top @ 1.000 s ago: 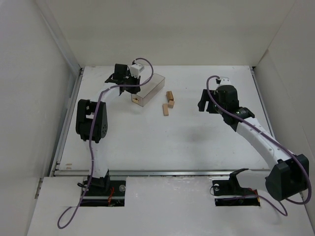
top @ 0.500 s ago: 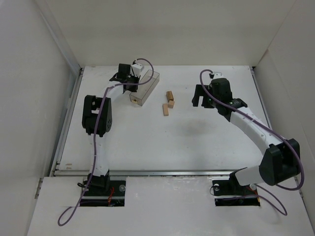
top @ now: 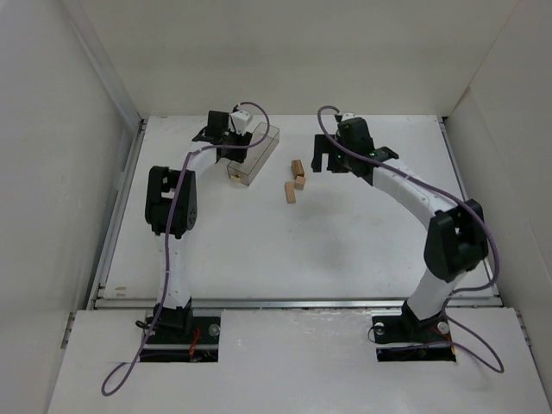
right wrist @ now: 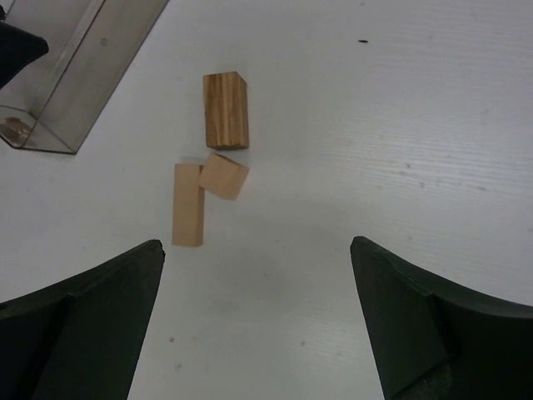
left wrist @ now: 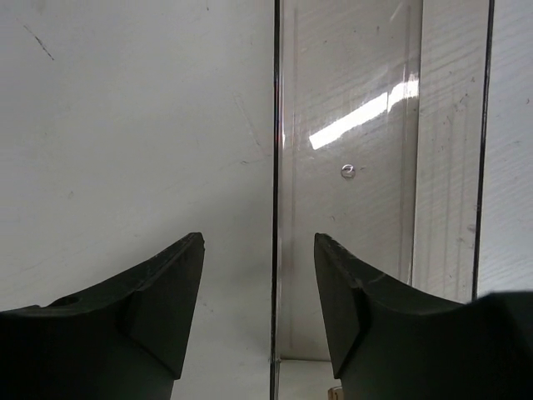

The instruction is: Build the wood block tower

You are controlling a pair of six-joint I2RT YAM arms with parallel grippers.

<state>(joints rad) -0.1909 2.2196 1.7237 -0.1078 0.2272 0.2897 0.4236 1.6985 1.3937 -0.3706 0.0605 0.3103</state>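
Note:
I will move my right gripper toward the box next and lower it onto the long sides of the darker striped block [top: 297,168] [right wrist: 226,111].
No wood block tower shows in view. Three loose tan wooden blocks lie close together on the table: a darker one [right wrist: 226,110] [top: 297,166], a small one [right wrist: 223,176] [top: 300,181] and a long pale one [right wrist: 188,204] [top: 291,191] that the small one touches. My right gripper [right wrist: 258,246] [top: 332,162] hovers open just right of them, nothing between its fingers. My left gripper [left wrist: 258,250] [top: 226,131] is open at the clear plastic box [top: 256,152], astride its left wall [left wrist: 276,167] without touching it. Another small block [top: 234,172] lies inside the box's near end.
The box [right wrist: 75,75] lies slantwise left of the blocks. White walls enclose the table on the left, back and right. A metal rail [top: 293,303] runs along the near edge.
My left gripper has opened and let go of the box wall. The right arm has swung left and farther back, towards the blocks, its jaws opening wider.

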